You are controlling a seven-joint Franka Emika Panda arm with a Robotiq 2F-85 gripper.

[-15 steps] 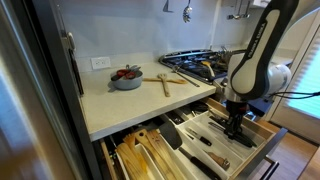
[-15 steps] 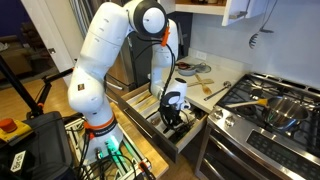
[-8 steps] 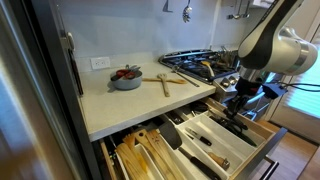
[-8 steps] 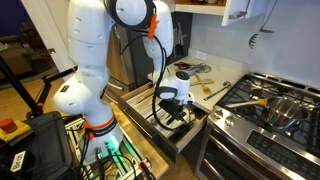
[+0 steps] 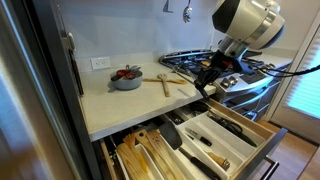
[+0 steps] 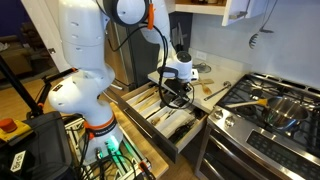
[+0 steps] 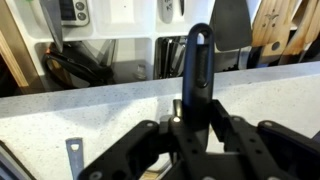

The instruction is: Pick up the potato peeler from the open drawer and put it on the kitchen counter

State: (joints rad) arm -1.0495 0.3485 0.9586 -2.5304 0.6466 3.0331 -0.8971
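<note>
My gripper should move outward over the wooden utensils and release the black handle there, because that counter spot is outward of my gripper, beside the bowl.
My gripper (image 7: 190, 112) is shut on the black handle of the potato peeler (image 7: 196, 65), which sticks out ahead of the jaws. In both exterior views the gripper (image 5: 211, 79) (image 6: 176, 88) hangs above the front edge of the pale stone kitchen counter (image 5: 120, 103) (image 6: 145, 82). The open drawer (image 5: 215, 140) (image 6: 170, 125) with slanted dividers and black-handled utensils lies below it. In the wrist view the counter (image 7: 90, 115) fills the lower half and the drawer compartments (image 7: 100, 60) show beyond its edge.
A pot of red-handled tools (image 5: 126, 77) and wooden utensils (image 5: 165, 81) lie on the counter. The steel gas stove (image 5: 205, 62) (image 6: 265, 105) stands beside it. The open drawer holds wooden spoons (image 5: 140, 155) too. A metal strip (image 7: 76, 158) lies on the counter.
The gripper has risen out of the drawer with the peeler in it and moved over the counter's edge.
</note>
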